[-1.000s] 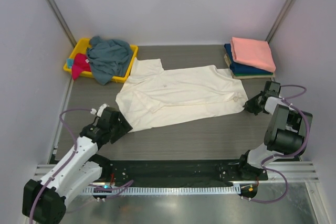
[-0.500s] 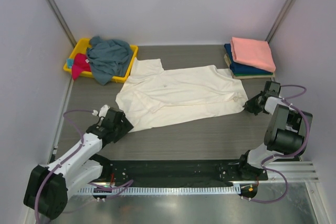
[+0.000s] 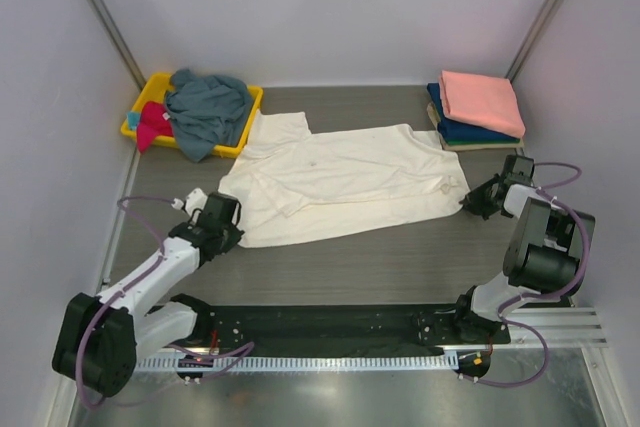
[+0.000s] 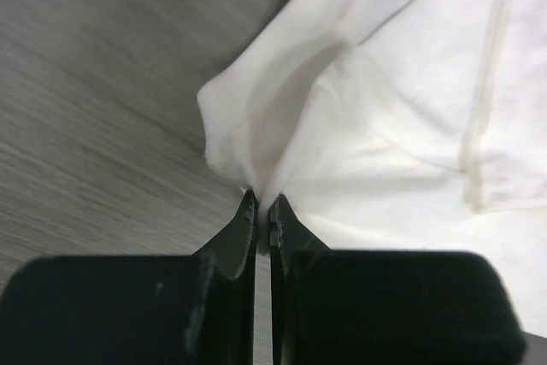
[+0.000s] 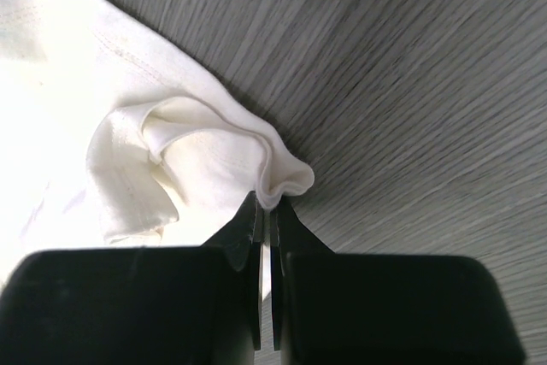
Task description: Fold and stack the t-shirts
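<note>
The cloth beside my right gripper lies crumpled. I should next pull my right gripper back and let go of the shirt's edge on the bare tabletop (image 3: 464, 251) short of the black bar.
A large cream-white t-shirt (image 3: 340, 182) lies spread across the middle of the table. My left gripper (image 3: 228, 215) is shut on its near-left corner; in the left wrist view the cream cloth (image 4: 342, 117) bunches up into the gripper (image 4: 263, 203). My right gripper (image 3: 472, 199) is shut on the shirt's right edge, where a rolled fold of cloth (image 5: 205, 151) runs into the gripper (image 5: 269, 204). A salmon-pink t-shirt (image 3: 482, 100) lies folded on a navy one (image 3: 470, 131) at the back right. A grey-blue t-shirt (image 3: 207, 112) and a magenta one (image 3: 153, 123) are heaped at the back left.
A yellow bin (image 3: 243, 132) at the back left holds the heaped shirts. Grey walls close in the left and right sides. A black rail (image 3: 330, 322) and a metal strip run along the near edge between the arm bases.
My left gripper moved forward to the shirt's near-left corner and shut on it. The right gripper stayed shut on the right edge.
</note>
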### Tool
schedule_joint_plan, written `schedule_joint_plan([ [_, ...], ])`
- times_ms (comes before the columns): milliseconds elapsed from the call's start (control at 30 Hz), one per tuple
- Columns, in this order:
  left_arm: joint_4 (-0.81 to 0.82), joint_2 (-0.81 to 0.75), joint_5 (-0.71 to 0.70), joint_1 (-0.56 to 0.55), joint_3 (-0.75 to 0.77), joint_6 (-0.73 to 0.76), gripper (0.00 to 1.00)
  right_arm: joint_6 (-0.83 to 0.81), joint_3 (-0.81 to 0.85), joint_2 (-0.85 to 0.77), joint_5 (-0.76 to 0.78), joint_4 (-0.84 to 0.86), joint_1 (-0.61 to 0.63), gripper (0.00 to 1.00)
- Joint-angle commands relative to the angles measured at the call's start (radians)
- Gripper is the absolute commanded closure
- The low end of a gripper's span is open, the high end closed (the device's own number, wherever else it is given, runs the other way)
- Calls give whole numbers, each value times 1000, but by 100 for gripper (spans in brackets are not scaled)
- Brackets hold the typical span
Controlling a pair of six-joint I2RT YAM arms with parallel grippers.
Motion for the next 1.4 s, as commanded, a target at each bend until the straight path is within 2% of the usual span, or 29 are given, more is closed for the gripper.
schedule_joint_plan([
  [0, -50, -20, -80, 21, 179, 64, 100, 31, 11, -46, -76, -52, 2, 99],
  [67, -123, -23, -81, 47, 274, 106, 100, 41, 73, -76, -111, -84, 2, 99],
  [100, -148, -28, -82, 58, 368, 118, 100, 38, 97, -122, -117, -133, 2, 99],
  [200, -244, -77, -100, 95, 482, 150, 100, 15, 172, -214, -64, -233, -2, 99],
  [267, -299, -135, -110, 113, 490, 146, 100, 12, 159, -292, -70, -264, -20, 99],
  [400, -356, -232, -79, 121, 400, 100, 100, 29, 18, -407, -64, -319, -76, 99],
  [500, -392, -312, -22, 133, 281, 41, 100, 48, -161, -501, -71, -327, -106, 99],
  [600, -421, -414, 21, 133, 178, -25, 100, 46, -231, -575, -76, -365, -116, 99],
  [733, -462, -519, 33, 132, 116, -89, 96, 46, -242, -662, -42, -438, -119, 99],
  [867, -521, -557, 30, 132, 134, -134, 89, 49, -240, -716, -24, -510, -120, 99],
  [1033, -589, -615, 36, 132, 144, -183, 85, 66, -243, -765, 28, -596, -120, 99],
  [1100, -605, -646, 36, 132, 145, -193, 78, 67, -243, -797, 24, -613, -122, 96],
  [1133, -616, -671, 47, 132, 148, -203, 75, 67, -243, -805, 21, -623, -122, 90],
  [1167, -626, -680, 53, 133, 151, -204, 65, 67, -242, -811, 10, -633, -122, 82],
  [1200, -634, -689, 56, 133, 165, -203, 62, 67, -242, -813, -20, -639, -122, 61],
  [1233, -652, -703, 59, 133, 177, -198, 58, 69, -240, -823, -30, -644, -122, 46],
  [1267, -662, -708, 53, 133, 191, -174, 47, 68, -236, -831, -33, -658, -122, 30],
  [1300, -680, -712, 44, 132, 229, -160, 44, 67, -216, -837, -25, -669, -122, 11],
  [1367, -680, -712, 7, 132, 271, -117, 39, 61, -176, -868, -7, -688, -122, 6],
])
